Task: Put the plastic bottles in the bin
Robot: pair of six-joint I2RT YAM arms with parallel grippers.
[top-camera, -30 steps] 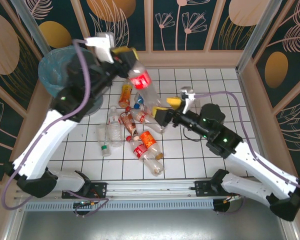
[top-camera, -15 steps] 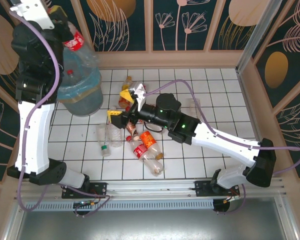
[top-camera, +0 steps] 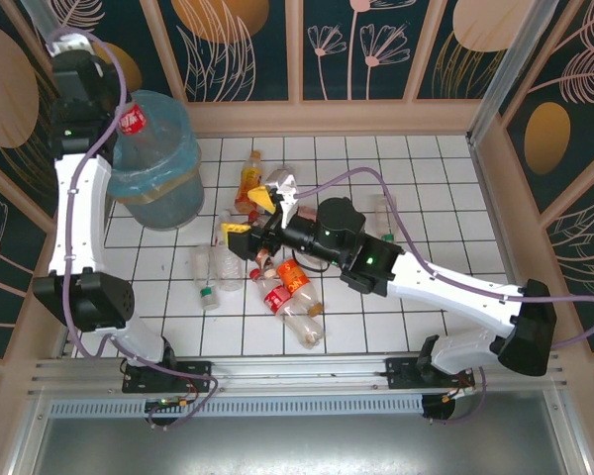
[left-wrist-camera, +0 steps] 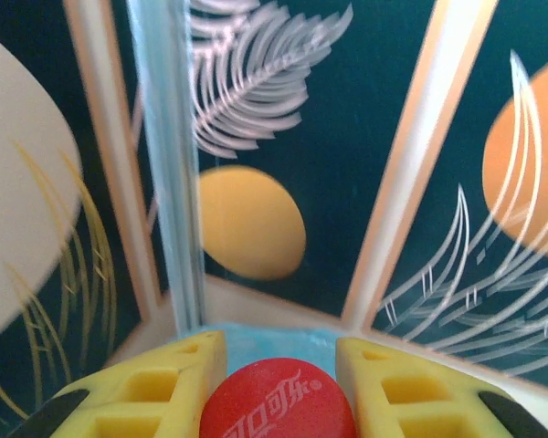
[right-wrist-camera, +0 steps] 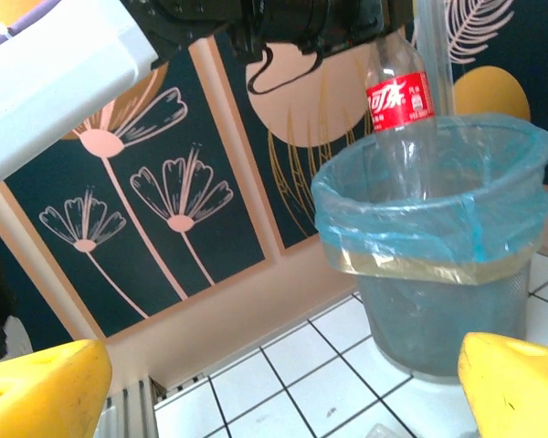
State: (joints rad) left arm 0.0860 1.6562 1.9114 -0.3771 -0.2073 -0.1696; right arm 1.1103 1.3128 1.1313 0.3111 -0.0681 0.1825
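Note:
My left gripper should next lower the bottle deeper into the bin's opening below it and release, its lower end already inside the bin's rim.
My left gripper is shut on a clear plastic bottle with a red label, its yellow fingers on either side of it. In the top view that bottle hangs neck-up over the left rim of the bin, which is lined with a blue bag. From the right wrist view, the bottle has its lower end dipping inside the bin. My right gripper stands open above the pile of several plastic bottles on the tiles, nothing between its fingers.
The white tiled floor is walled by dark patterned panels and a pale skirting. A single bottle lies apart at the right of the pile. The right arm stretches across the middle of the floor.
My left arm has swung the red-labelled bottle from over the pile to the bin and lowered it there. My right arm has reached left over the pile, jaws still open.

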